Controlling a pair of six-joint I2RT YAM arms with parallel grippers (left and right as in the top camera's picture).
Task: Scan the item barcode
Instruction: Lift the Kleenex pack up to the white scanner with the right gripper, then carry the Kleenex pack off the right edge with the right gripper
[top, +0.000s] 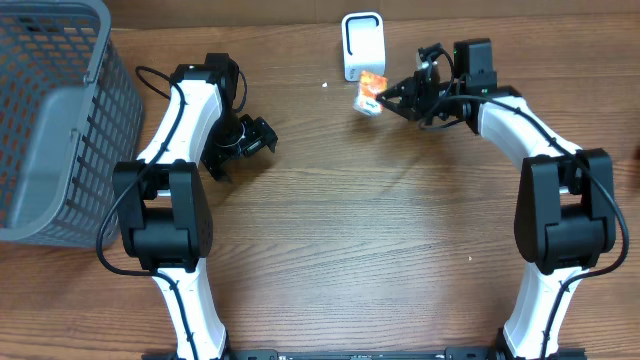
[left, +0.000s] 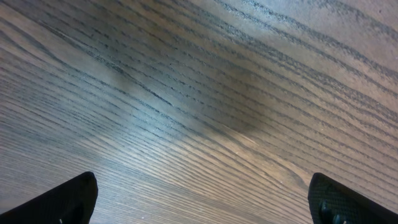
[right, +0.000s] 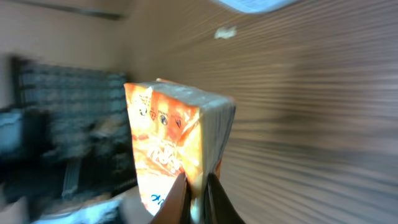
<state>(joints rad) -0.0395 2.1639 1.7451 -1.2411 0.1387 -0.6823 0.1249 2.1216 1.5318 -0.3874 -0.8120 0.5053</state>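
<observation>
The robot's right gripper needs to swing away from the scanner (top: 361, 45) next and go down to release the item, since clear tabletop is below and to the gripper's right in the overhead view.
An orange and white packet, the item (top: 370, 93), hangs just below the white scanner (top: 361, 45) at the back of the table. My right gripper (top: 385, 99) is shut on the item's edge. In the right wrist view the item (right: 177, 143) stands up from the right gripper (right: 196, 202), its thin edge pinched between the fingers (right: 214, 196). No barcode shows on the faces I see. My left gripper (top: 262, 137) hovers low over bare wood on the left, open, with only its two fingertips (left: 65, 199) in the corners of the left wrist view.
A grey mesh basket (top: 50, 110) fills the far left of the table. A small white speck (top: 325, 85) lies left of the scanner. Wooden tabletop (top: 360, 230) spreads between the two arms.
</observation>
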